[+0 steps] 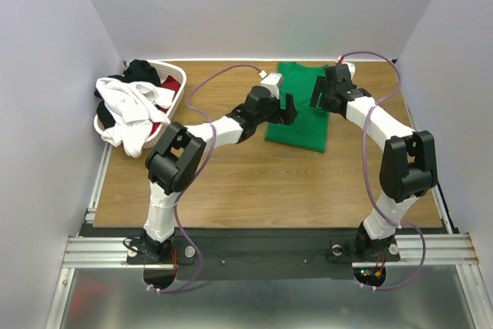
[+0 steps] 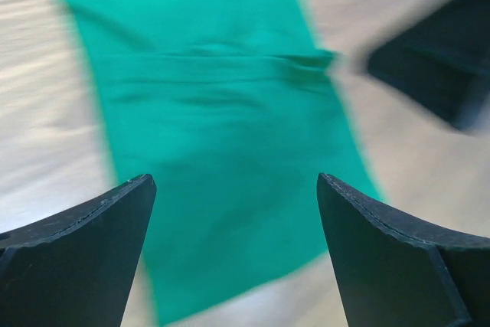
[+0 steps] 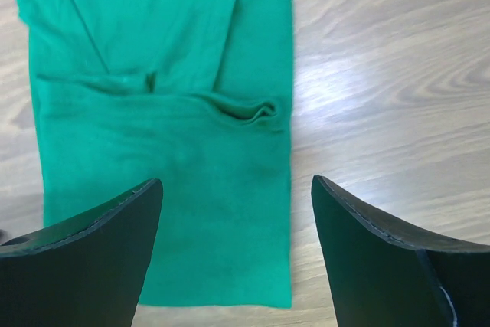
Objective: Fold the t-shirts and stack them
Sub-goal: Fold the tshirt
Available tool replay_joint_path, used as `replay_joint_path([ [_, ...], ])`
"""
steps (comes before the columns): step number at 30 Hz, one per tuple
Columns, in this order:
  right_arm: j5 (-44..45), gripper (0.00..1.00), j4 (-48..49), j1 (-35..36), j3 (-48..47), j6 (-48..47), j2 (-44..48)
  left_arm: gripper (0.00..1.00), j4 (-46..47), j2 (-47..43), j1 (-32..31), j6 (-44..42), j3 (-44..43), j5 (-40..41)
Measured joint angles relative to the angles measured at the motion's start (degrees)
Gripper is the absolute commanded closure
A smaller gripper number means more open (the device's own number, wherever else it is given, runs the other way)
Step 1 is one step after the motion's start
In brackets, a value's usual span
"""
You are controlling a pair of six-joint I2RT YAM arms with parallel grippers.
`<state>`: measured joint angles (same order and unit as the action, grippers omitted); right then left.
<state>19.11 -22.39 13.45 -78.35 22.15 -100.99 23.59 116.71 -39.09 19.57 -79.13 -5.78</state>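
I need to move my right gripper back and down next, onto the green t-shirt's near corner farther from the basket (image 3: 286, 302), since that corner is below and back of my right gripper.
The green t-shirt (image 1: 302, 109) lies flat on the wooden table, folded into a long strip, sleeves tucked in. It also shows in the left wrist view (image 2: 222, 135) and the right wrist view (image 3: 164, 135). My left gripper (image 1: 288, 109) hovers over its left edge, open and empty (image 2: 233, 197). My right gripper (image 1: 319, 99) hovers over its right edge, open and empty (image 3: 236, 197). White (image 1: 131, 109), black (image 1: 142, 72) and red (image 1: 171, 86) shirts are piled in the basket at far left.
A white lattice laundry basket (image 1: 179, 98) stands at the back left, cloth spilling over its near rim. Bare wood table (image 1: 269, 190) lies in front of the green shirt. White walls close the back and sides.
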Motion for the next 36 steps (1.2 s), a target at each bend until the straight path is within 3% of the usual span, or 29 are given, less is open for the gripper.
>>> replay_joint_path([
  [8,-3.52,0.16,0.57,0.0,4.0,0.57,-1.64,0.01,5.4,1.62,-8.09,1.14,0.46,-2.32],
  [18,-5.49,0.17,2.25,0.0,15.41,2.56,0.04,0.01,7.54,6.16,-7.26,2.49,4.31,-2.21],
  [29,-9.05,0.17,3.5,0.0,25.92,4.44,9.01,0.01,18.75,6.1,-7.3,5.33,11.06,-2.1],
  [36,-10.03,0.29,4.02,0.0,27.91,5.07,9.55,0.01,23.76,4.52,-8.09,7.61,15.93,-2.08],
])
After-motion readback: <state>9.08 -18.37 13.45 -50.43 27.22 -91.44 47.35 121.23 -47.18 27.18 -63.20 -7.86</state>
